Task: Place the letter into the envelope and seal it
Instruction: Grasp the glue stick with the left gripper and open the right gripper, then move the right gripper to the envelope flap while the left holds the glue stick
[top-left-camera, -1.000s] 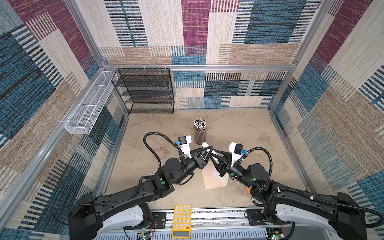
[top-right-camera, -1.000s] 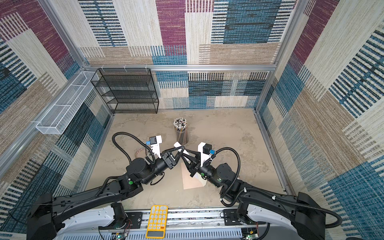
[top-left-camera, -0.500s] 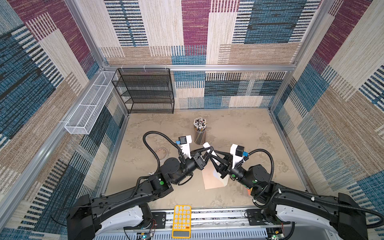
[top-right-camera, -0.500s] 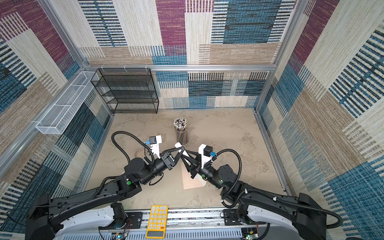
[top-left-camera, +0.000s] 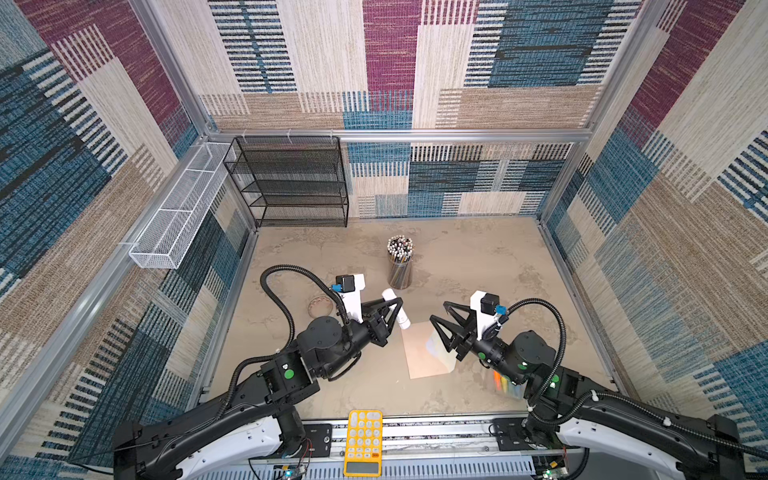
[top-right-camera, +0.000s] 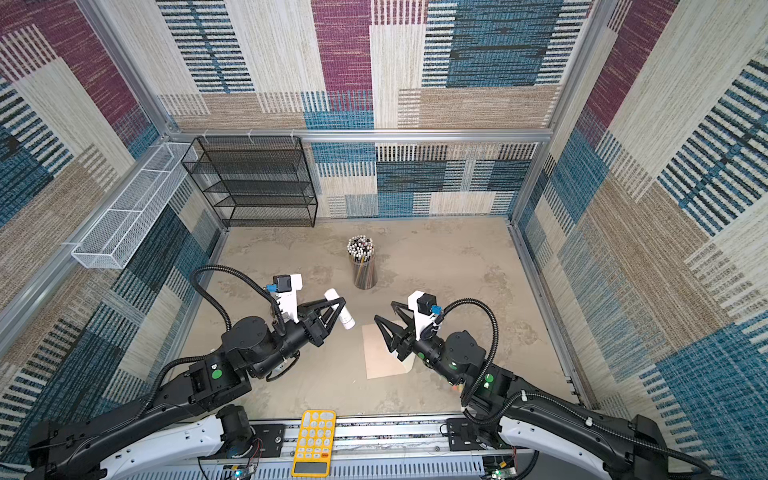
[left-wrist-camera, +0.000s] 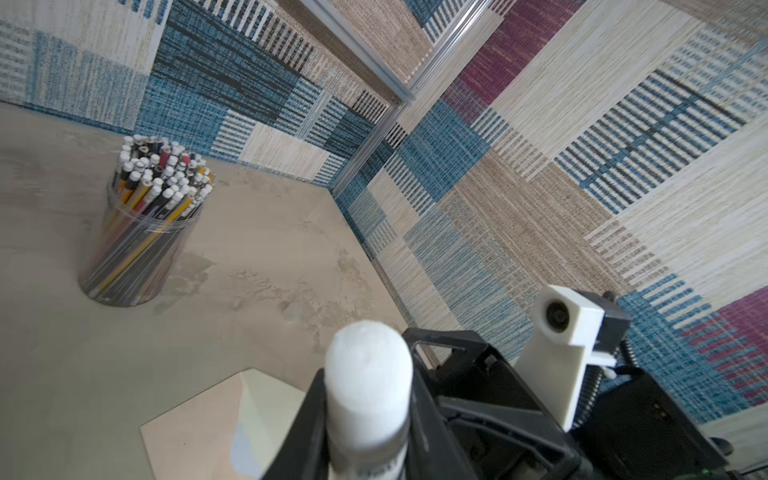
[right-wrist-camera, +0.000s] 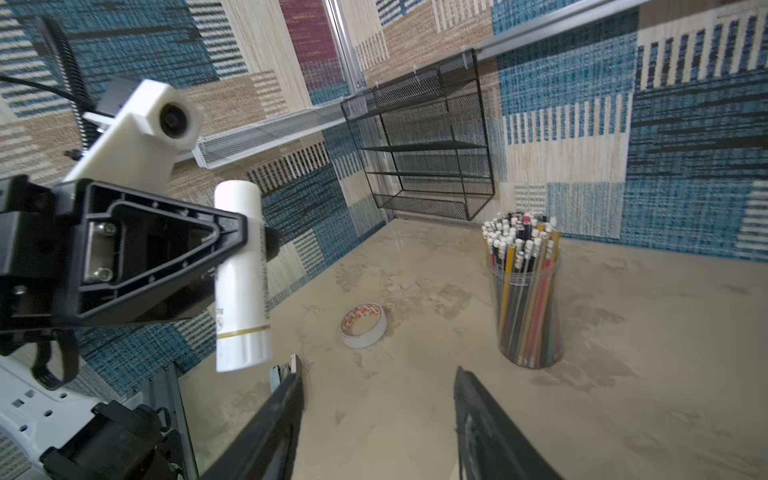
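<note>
My right gripper tips downward, closes its fingers and brings them to the outer edge of the cream flap (top-left-camera: 453, 361) next, because the envelope still lies open there.
The peach-tan envelope (top-left-camera: 417, 353) lies flat on the table between the two arms in both top views (top-right-camera: 380, 357). Its cream flap (left-wrist-camera: 266, 399) is open and points toward the right arm. The letter is hidden. My left gripper (top-left-camera: 397, 304) hangs just left of the envelope's far corner, shut on a white glue stick (right-wrist-camera: 241, 274), which stands crosswise between the jaws (left-wrist-camera: 368, 374). My right gripper (top-left-camera: 439, 312) hovers over the envelope's right edge. Its jaws stand open and hold nothing (right-wrist-camera: 378, 370).
A clear cup of pencils (top-left-camera: 400, 266) stands behind the grippers. A roll of tape (right-wrist-camera: 363, 326) lies left of it. A black wire shelf (top-left-camera: 291, 183) and white wire basket (top-left-camera: 178, 212) line the back left. A yellow calculator (top-left-camera: 363, 440) sits on the front rail.
The right gripper, which met the left one at the glue stick, has opened and drawn back to the right. The left gripper has kept the glue stick and drawn back to the left.
</note>
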